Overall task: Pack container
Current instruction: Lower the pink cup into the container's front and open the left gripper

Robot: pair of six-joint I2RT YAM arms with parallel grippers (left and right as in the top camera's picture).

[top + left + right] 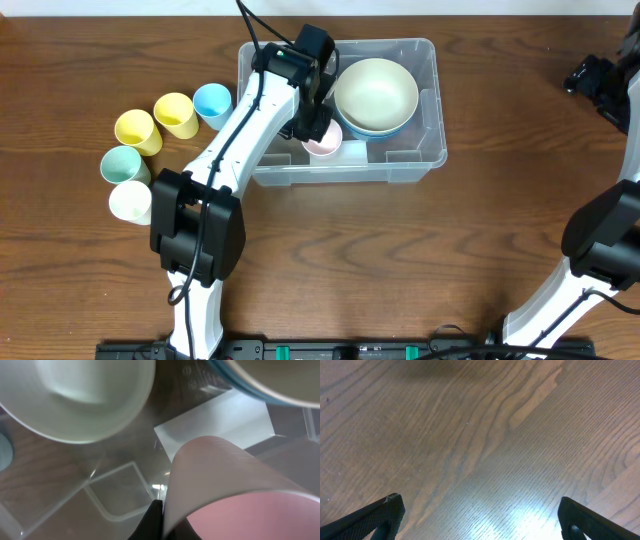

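Observation:
Next, my left gripper moves down, easing toward the blue bowl, and lets go of the pink cup at the white label [351, 153] [215, 425], since the container's bottom there is free of bowls.
The clear container [425, 150] stands at the back middle of the table. Inside it a cream bowl [376, 92] is nested in a blue bowl [385, 131]. My left gripper [315, 125] is inside the container, shut on the rim of a pink cup [322, 143], which it holds left of the bowls. In the left wrist view the pink cup [225, 480] fills the lower right with a finger [152, 522] against its wall, above the container floor [120, 490]. My right gripper [480, 515] is open and empty over bare wood at the far right [600, 85].
Several cups stand left of the container: blue [212, 102], two yellow [177, 114] [137, 130], pale green [123, 165] and white [130, 202]. A pale green bowl [80, 395] shows at the upper left of the left wrist view.

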